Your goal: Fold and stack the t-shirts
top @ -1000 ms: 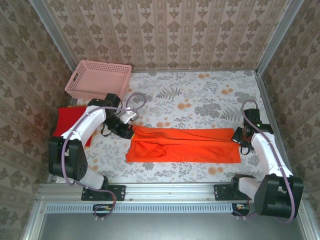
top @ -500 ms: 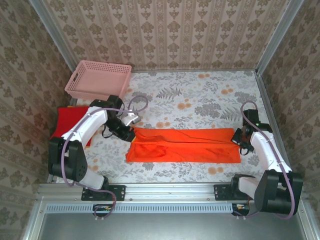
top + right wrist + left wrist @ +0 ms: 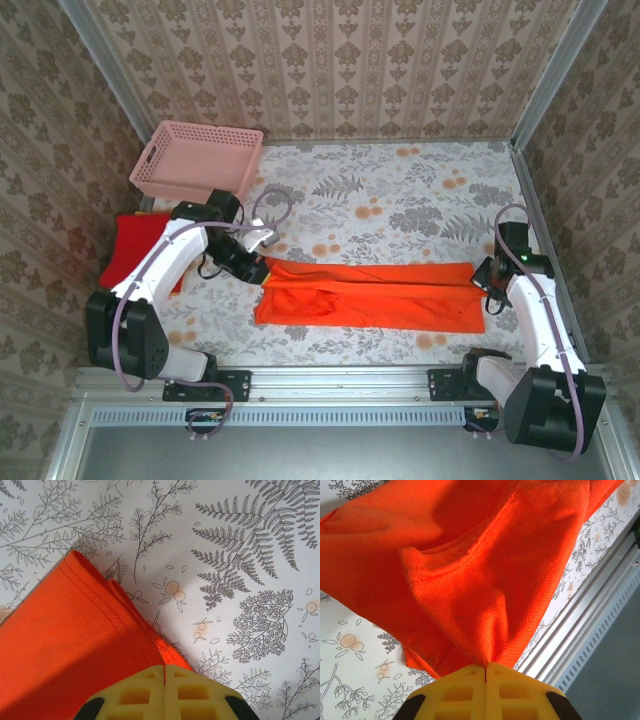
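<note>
The pinched hem of the orange t-shirt will next go back and down onto the t-shirt's uncovered near part, where my right gripper will let go of it.
The bright orange t-shirt (image 3: 370, 296) lies folded into a long band across the front of the table. My left gripper (image 3: 262, 264) is shut on its upper left corner; in the left wrist view the orange cloth (image 3: 470, 570) runs straight into the closed yellow jaws (image 3: 485, 667). My right gripper (image 3: 480, 280) is shut on the shirt's right end, where the hemmed edge (image 3: 90, 640) is pinched at the jaws (image 3: 164, 669). The deeper red t-shirt (image 3: 125, 248) lies folded at the far left, partly under the left arm.
A pink lattice basket (image 3: 197, 160) stands at the back left. The table's metal front rail (image 3: 330, 378) runs just below the shirt. Patterned walls close in both sides, with the right wall (image 3: 580, 180) near my right arm.
Both grippers have drawn the orange shirt slightly to the right and pulled it tauter. The right arm has shifted outward toward the right wall.
</note>
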Motion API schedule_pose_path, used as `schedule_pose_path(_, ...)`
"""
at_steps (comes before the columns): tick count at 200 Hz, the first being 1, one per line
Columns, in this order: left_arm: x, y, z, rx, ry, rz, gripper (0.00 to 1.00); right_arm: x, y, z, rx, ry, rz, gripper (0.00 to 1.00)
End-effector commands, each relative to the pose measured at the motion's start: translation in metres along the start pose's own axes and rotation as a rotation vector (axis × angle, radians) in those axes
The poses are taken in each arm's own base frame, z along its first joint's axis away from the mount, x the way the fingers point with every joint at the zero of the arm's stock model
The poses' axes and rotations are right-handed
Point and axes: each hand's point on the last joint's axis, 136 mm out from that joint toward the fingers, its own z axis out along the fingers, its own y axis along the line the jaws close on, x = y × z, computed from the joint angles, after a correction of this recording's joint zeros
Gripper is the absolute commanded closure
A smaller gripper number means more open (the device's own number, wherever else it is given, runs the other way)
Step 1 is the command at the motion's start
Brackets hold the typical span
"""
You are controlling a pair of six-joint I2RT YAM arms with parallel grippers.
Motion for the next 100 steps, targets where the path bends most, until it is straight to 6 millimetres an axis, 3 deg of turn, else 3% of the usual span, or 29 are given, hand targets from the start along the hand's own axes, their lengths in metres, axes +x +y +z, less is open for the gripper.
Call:
schedule_pose_path(1, 0.006, -0.008, 0.003, 0.034, 0.026, 0.008, 1.0, 0.011, -0.014, 0.005, 0.051, 0.022, 0.05, 1.0)
schedule_pose_path(66, 0.012, 0.003, 0.029, 0.081, 0.143, -0.05, 1.0, 0.024, -0.011, 0.018, 0.037, 0.071, 0.096, 1.0)
schedule_pose_path(100, 0.015, 0.01, 0.038, 0.086, 0.186, -0.083, 0.98, 0.044, -0.005, 0.033, -0.003, 0.132, 0.191, 1.0)
